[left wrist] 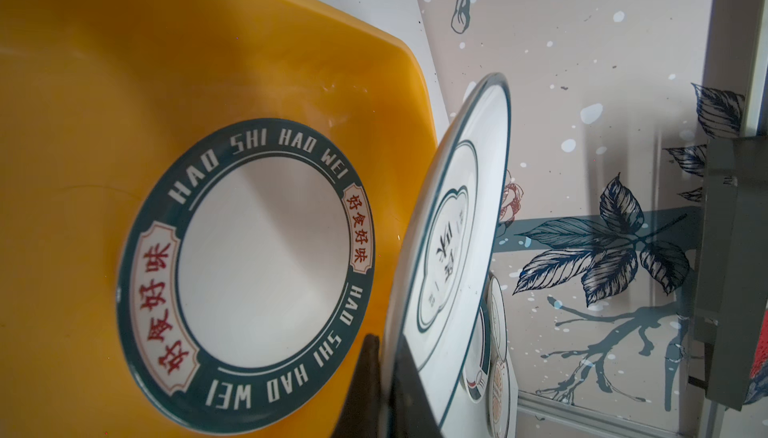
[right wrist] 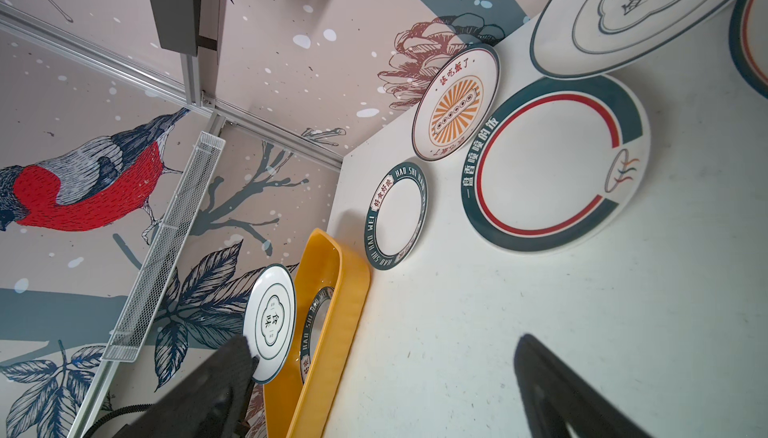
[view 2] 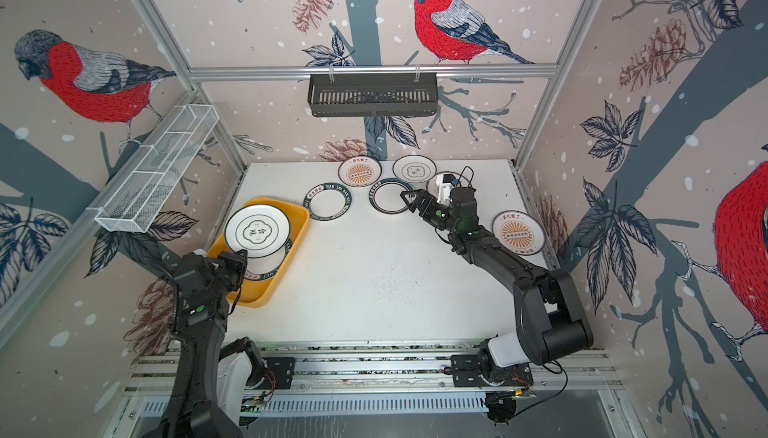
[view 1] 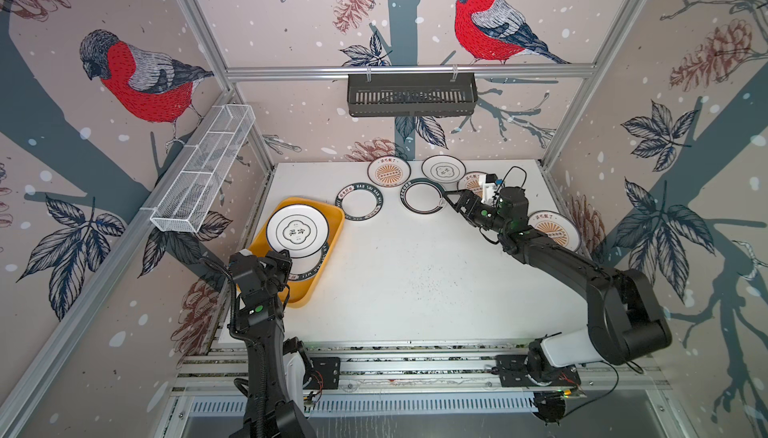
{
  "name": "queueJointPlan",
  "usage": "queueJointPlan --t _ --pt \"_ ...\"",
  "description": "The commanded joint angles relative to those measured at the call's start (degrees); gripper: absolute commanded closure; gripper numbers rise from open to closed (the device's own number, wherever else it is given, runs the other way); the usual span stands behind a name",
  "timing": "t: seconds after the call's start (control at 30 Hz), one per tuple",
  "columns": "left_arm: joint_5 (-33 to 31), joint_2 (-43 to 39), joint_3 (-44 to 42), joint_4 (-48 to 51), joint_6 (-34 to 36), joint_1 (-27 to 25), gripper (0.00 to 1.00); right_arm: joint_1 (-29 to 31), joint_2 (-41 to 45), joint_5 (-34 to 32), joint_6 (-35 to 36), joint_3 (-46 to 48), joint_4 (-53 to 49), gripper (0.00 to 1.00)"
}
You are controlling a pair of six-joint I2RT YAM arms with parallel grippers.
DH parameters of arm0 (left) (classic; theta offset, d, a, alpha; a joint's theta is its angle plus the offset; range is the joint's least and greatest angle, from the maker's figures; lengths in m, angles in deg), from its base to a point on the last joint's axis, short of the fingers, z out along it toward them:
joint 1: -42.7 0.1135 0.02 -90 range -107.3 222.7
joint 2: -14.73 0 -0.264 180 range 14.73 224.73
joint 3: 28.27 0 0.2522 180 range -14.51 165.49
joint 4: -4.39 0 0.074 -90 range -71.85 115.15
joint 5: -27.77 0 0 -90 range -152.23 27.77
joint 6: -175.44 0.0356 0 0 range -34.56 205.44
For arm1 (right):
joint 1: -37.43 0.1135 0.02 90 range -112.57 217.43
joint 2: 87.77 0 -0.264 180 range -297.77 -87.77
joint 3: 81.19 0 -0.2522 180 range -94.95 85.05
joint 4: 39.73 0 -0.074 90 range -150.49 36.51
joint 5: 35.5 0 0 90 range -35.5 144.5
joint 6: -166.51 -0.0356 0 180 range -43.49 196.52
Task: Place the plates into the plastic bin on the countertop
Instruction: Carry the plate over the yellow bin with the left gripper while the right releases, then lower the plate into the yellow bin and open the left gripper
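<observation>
The robot's left gripper will go down into the bin to release the rim of the emblem plate over the green lettered plate, since the held plate still hangs tilted above it.
My left gripper is shut on the rim of a white emblem plate, held tilted over the yellow plastic bin. A green lettered plate lies flat in the bin. My right gripper is open above the countertop, at the right rim of a green-and-red ringed plate. Also on the countertop are a lettered plate, a sunburst plate, another emblem plate and a sunburst plate at the right edge.
A further sunburst plate is partly hidden behind my right wrist. A black slatted basket hangs on the back rail. A white wire-mesh basket hangs on the left rail, above the bin. Aluminium rails run along the front edge.
</observation>
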Motion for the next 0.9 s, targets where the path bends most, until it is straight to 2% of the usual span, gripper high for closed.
queueJointPlan --t 0.0,0.37,0.87 --pt "2.5 0.8 -0.2 -0.3 1.4 2.1 1.0 -0.1 0.2 0.7 -0.2 -0.1 1.4 0.0" --pt "3.0 5.1 -0.1 1.2 6.0 3.9 1.0 -0.3 -0.7 0.6 -0.9 0.2 2.3 0.01" --pt "4.3 9.8 -1.8 -2.6 7.3 3.9 1.0 -0.1 -2.1 1.1 -1.5 -0.5 2.7 0.0"
